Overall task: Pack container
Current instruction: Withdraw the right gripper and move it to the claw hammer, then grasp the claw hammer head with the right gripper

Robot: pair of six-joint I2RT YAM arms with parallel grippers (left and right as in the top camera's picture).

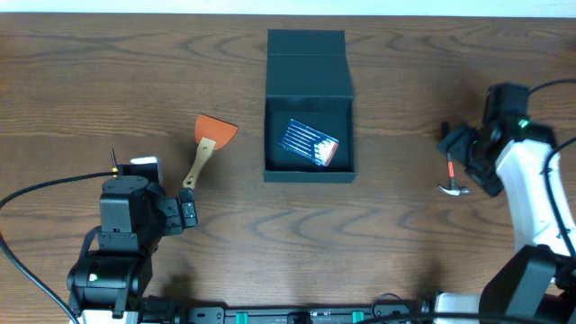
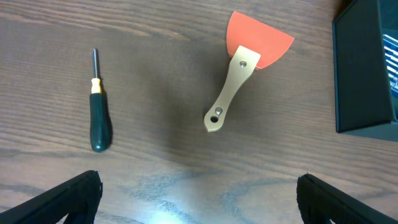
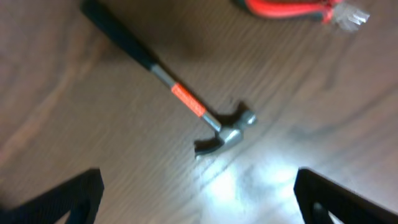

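Note:
The small hammer's steel head at its near end is below my open fingers, so my right gripper will go down and come back onto it next.
The dark teal-grey container [image 1: 308, 72] stands open at the table's middle, its flap lid folded back. A blue-and-white packet [image 1: 310, 142] lies inside it. It also shows at the right edge of the left wrist view [image 2: 364, 74]. My left gripper [image 1: 184, 214] is open and empty, over bare table [image 2: 199, 199]. In front of it lie an orange scraper with a wooden handle [image 2: 242, 74] and a green-handled screwdriver [image 2: 99, 118]. My right gripper [image 1: 463, 153] is open and empty [image 3: 199, 196], just above a small hammer [image 3: 180, 99] with a black grip.
The scraper [image 1: 209, 144] lies left of the container. The hammer [image 1: 453, 180] lies at the right, partly under my right arm. A red item with a clear tip [image 3: 292, 9] lies beyond the hammer. The wooden table [image 1: 396, 225] has a pale far edge.

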